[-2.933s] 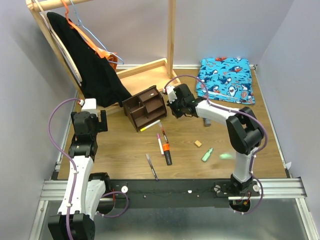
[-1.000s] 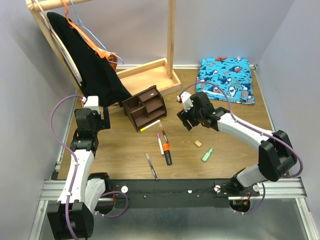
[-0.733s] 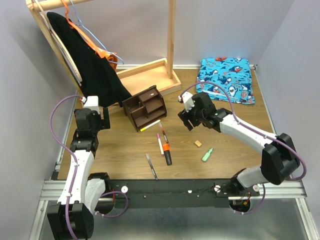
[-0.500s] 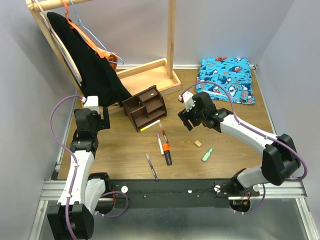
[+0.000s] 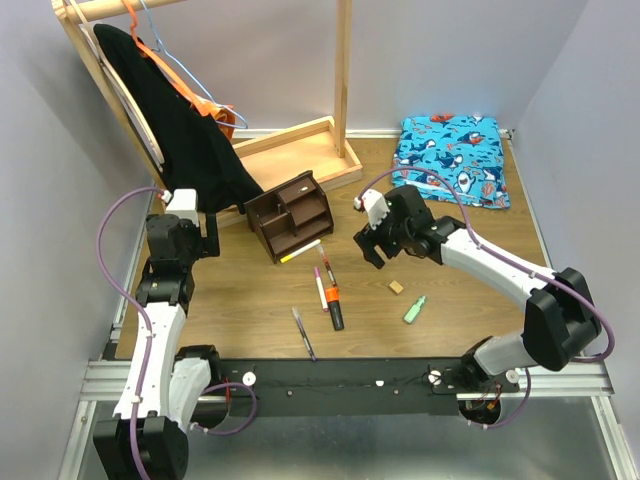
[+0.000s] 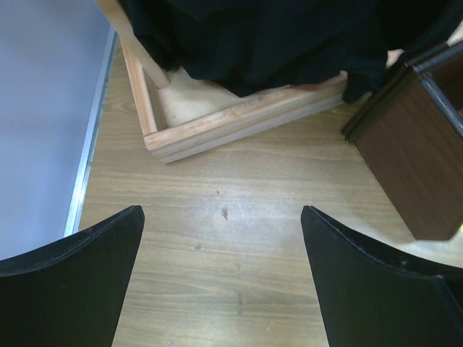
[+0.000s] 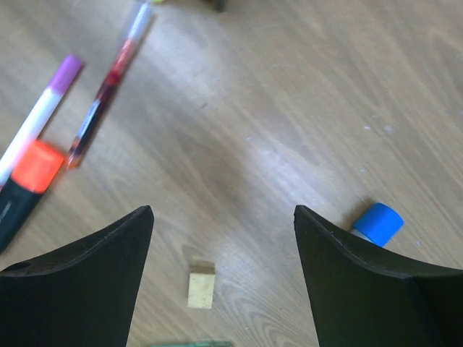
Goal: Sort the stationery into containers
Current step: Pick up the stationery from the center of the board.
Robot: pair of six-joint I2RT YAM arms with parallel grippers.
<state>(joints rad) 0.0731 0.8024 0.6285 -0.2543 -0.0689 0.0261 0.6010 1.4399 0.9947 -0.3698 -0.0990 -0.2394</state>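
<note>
My right gripper should next cross over to the marker's orange cap, which is below it and to its left in the top view. Then it should turn to match the marker's slant and go down.
The dark brown organiser (image 5: 290, 215) stands at the back left of the table, and its corner shows in the left wrist view (image 6: 412, 166). In front of it lie a yellow-white pen (image 5: 300, 251), a pink-white pen (image 5: 320, 288), a black-orange marker (image 5: 333, 300) and a purple-grey pen (image 5: 303, 333). The tan eraser (image 5: 397, 287) and mint highlighter (image 5: 414, 309) lie further right. My right gripper (image 5: 372, 248) hangs open and empty above bare wood (image 7: 223, 211), the eraser (image 7: 202, 288) just below its gap and the blue-topped tube (image 7: 377, 223) by its right finger. My left gripper (image 6: 222, 210) is open and empty, left of the organiser.
A pale wooden rack frame (image 5: 300, 140) stands behind the organiser, with a black garment (image 5: 180, 130) and an orange hanger (image 5: 215, 110) on it. A blue shark-print cloth (image 5: 452, 160) lies at the back right. Grey walls close in both sides.
My right gripper has come away from the organiser's right side toward the near middle of the table, and its jaws have widened. The left arm has barely shifted.
</note>
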